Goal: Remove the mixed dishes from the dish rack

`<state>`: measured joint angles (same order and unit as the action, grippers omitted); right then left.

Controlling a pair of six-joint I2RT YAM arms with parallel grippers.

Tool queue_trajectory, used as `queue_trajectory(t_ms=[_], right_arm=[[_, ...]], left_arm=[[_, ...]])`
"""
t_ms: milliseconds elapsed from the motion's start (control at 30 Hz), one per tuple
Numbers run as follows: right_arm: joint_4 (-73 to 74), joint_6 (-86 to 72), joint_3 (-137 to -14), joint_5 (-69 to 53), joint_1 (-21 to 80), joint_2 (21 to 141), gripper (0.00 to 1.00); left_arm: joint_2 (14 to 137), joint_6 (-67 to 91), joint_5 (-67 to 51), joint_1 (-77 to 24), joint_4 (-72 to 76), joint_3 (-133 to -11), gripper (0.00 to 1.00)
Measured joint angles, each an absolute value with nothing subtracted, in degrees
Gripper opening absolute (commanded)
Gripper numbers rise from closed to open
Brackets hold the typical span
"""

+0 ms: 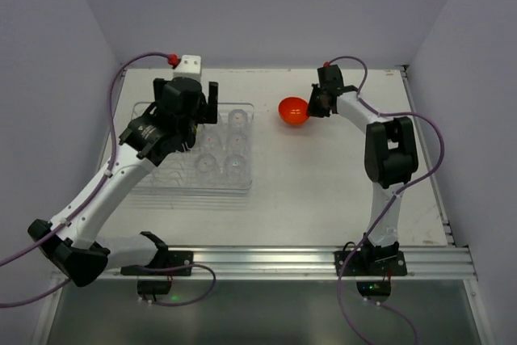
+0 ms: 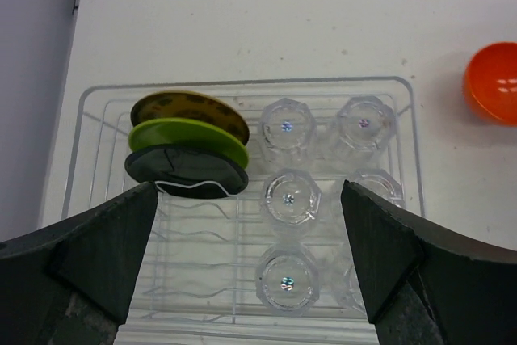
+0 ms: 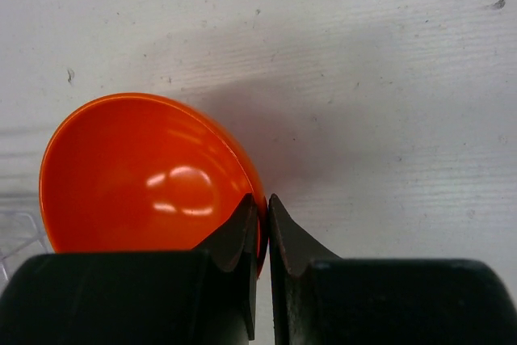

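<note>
My left gripper should next go down and to the left in its wrist view onto the black plate's upper rim (image 2: 189,149) below it, and it should turn its fingers across that rim.
The clear dish rack (image 1: 194,190) sits at the table's left. In the left wrist view its far-left part (image 2: 242,84) holds three plates standing on edge: a yellow patterned plate (image 2: 190,109), a green plate (image 2: 186,136) and a black plate (image 2: 182,171). Several clear glasses (image 2: 288,128) stand upside down on its right side. My left gripper (image 2: 246,256) hangs open above the rack (image 1: 203,107), with nothing between its fingers. Right of the rack, my right gripper (image 3: 263,208) is shut on the rim of the tilted orange bowl (image 3: 145,175) (image 1: 294,111).
A white block with a red knob (image 1: 190,62) is part of my left arm's wrist, above the rack. Grey walls close in on the left, the back and the right. The arms' metal mounting rail (image 1: 266,262) runs along the near edge.
</note>
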<state>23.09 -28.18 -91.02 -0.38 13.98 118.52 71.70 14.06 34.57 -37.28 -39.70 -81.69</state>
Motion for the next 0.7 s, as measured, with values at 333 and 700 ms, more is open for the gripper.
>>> queue_trajectory(t_ms=[333,700], right_arm=[[17.3,-29.4,-86.2,2.0,14.4,118.3,0.25],[16.5,-29.8,-80.9,2.3,14.5,109.4,0.48]], left_arm=[[68.0,22.4,26.3,-25.5,-34.6,-70.2,1.0],[66.1,29.3,24.9,-22.5,-34.1,-68.8,1.0]])
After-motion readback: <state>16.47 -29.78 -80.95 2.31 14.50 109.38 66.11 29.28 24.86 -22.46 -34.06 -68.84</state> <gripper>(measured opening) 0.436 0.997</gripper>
